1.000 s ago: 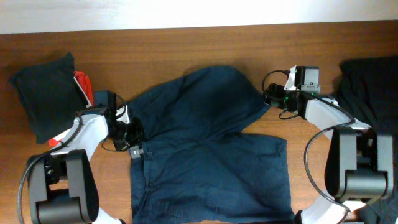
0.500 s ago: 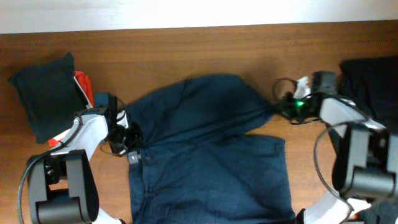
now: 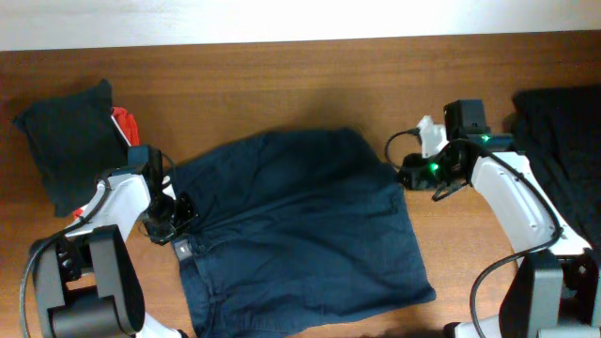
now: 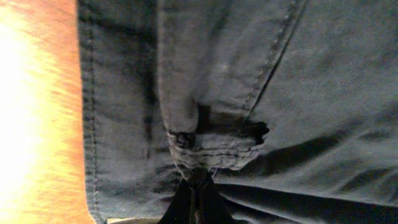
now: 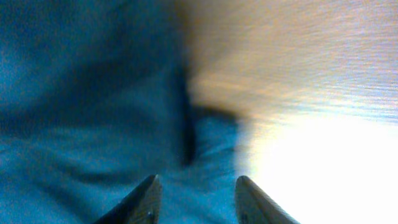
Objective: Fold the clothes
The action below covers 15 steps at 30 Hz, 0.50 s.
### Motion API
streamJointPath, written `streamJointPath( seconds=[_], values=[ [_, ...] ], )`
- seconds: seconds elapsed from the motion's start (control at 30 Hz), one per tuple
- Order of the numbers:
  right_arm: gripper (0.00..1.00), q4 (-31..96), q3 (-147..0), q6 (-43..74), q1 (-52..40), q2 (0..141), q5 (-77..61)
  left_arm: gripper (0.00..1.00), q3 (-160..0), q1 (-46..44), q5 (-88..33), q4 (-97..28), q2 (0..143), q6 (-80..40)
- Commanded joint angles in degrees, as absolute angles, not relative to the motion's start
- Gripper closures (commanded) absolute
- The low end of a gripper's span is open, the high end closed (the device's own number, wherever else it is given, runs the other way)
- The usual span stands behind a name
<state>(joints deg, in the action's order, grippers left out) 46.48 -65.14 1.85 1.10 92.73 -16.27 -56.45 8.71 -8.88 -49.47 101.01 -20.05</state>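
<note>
The bare table behind the shorts leaves room. My left gripper should slide the pinched waistband outward toward it, then release the fabric.
The dark navy shorts [image 3: 300, 225] lie on the wooden table, legs side by side, waistband at the left. My left gripper [image 3: 175, 223] is shut on a bunched fold of the waistband; in the left wrist view the closed jaws [image 4: 196, 190] pinch the stitched fabric [image 4: 211, 146]. My right gripper [image 3: 408, 175] sits at the shorts' back right corner. In the right wrist view its fingers [image 5: 198, 200] are open and empty over the navy fabric [image 5: 93, 124], next to bare table.
A folded dark garment [image 3: 64, 141] lies at the back left with a red-orange item [image 3: 124, 123] beside it. A pile of dark clothes [image 3: 562, 131] lies at the right edge. Wooden table [image 3: 282, 84] shows behind the shorts.
The shorts went from splayed legs to legs side by side and shifted left. My left gripper pulled the waistband leftward. My right gripper moved left and now shows open.
</note>
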Motion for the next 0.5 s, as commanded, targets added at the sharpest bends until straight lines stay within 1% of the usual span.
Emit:
streamJointPath(
  seconds=[0.0, 0.03, 0.2, 0.37, 0.47],
  values=[
    [0.42, 38.5, -66.0, 10.9, 3.0, 92.4, -7.7, 0.99, -56.4, 9.2, -4.9, -50.2, 100.3, -19.2],
    [0.39, 33.8, -66.0, 9.8, 3.0, 92.4, -11.6, 0.99, -56.4, 9.2, -5.1, -50.2, 100.3, -19.2],
    [0.38, 23.8, -66.1, 8.4, 1.6, 96.7, -23.3, 0.99, -56.4, 9.2, -6.8, -49.9, 100.3, -19.2],
    [0.32, 22.0, -70.9, 7.8, -0.1, 105.2, -30.6, 0.99, -56.4, 9.2, -6.9, -49.7, 100.3, -19.2],
    [0.23, 22.4, -77.2, 8.0, -2.5, 111.2, -30.9, 0.99, -56.4, 9.2, -6.8, -49.7, 100.3, -19.2]
  ],
)
